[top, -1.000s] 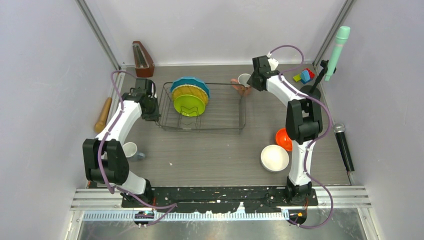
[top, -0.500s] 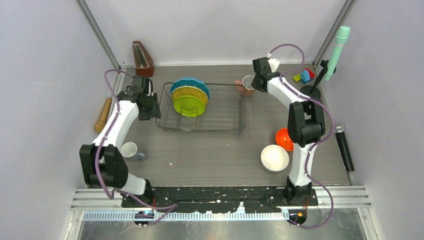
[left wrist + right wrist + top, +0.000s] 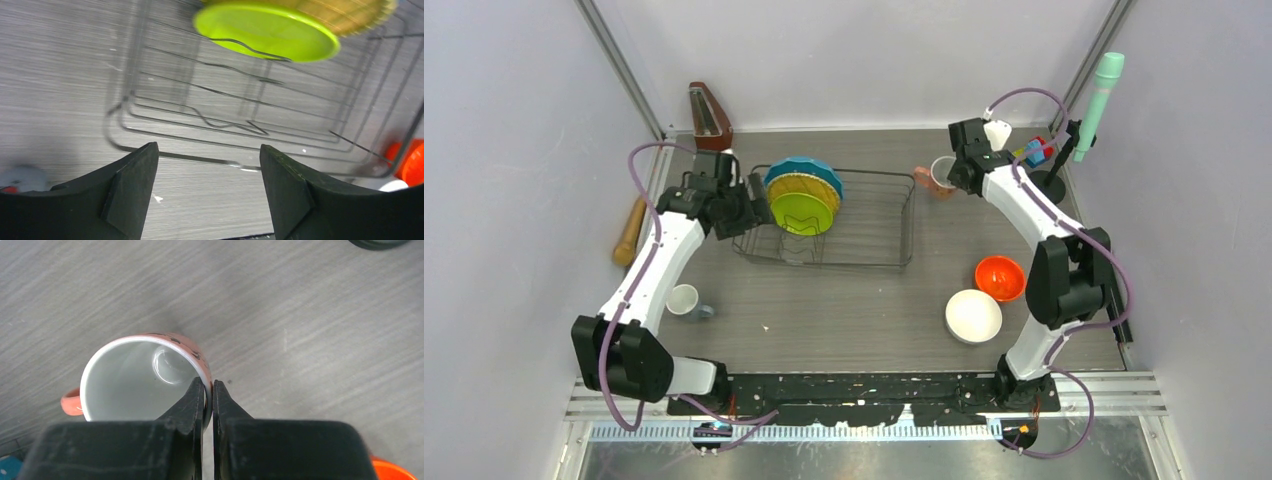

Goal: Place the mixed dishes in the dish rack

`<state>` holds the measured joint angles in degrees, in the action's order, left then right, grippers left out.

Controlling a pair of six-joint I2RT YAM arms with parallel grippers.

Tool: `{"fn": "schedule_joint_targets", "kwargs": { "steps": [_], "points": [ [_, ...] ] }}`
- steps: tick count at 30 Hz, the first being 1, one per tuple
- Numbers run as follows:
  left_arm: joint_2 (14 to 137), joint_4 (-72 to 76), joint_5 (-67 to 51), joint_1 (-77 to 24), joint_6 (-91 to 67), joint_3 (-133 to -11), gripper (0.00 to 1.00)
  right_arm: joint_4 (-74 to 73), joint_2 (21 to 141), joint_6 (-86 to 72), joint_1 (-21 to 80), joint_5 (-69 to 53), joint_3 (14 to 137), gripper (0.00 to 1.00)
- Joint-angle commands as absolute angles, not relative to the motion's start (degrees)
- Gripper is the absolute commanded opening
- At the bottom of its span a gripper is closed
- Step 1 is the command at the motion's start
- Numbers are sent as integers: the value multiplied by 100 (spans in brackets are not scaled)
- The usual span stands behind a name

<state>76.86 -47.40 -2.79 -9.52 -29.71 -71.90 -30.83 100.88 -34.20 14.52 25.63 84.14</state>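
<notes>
The bare tabletop between rack (image 3: 911,225) and orange bowl is below and back, so my right gripper should move back and down next and let go of the mug there.
The dish rack (image 3: 911,225) stands at the middle back, with a blue plate (image 3: 804,163), a yellow-orange plate (image 3: 812,183) and a lime green plate (image 3: 802,212) upright in its left end. At the rack's left wall my left gripper (image 3: 749,205) hangs open with nothing between its fingers; its wrist view shows the rack wires (image 3: 200,117) and the lime plate (image 3: 265,30) ahead. To the right of the rack, my right gripper (image 3: 959,172) is shut on the rim of the pink mug (image 3: 939,175), one finger inside the mug (image 3: 135,380). An orange bowl (image 3: 1000,278), a white bowl (image 3: 973,315) and a small pale cup (image 3: 683,299) sit on the table.
A wooden rolling pin (image 3: 631,230) lies by the left wall and a wooden metronome (image 3: 709,118) stands at the back left. Coloured blocks (image 3: 1034,152), a green microphone on a stand (image 3: 1099,100) and a black microphone (image 3: 1112,290) occupy the right side.
My right gripper has shut on the mug's rim and carried it a little to the right, away from the rack. My left gripper has opened and moved right, up to the rack's left end.
</notes>
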Motion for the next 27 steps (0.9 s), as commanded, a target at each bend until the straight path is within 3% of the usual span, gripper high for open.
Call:
{"fn": "schedule_joint_targets", "kwargs": {
  "steps": [1, 19, 27],
  "points": [
    [7568, -4399, -527, -1378, -3469, -7287, 78, -4112, 9395, -3941, 1541, 2731, 8238, 0],
    [6717, -4387, 336, -1396, -3190, -6948, 85, -3958, 8531, -4087, 1556, 2521, 6711, 14],
    [6436, -4458, 443, -1389, -3135, -6822, 91, -3982, 8110, -3956, 1556, 2393, 6528, 65]
  ]
}}
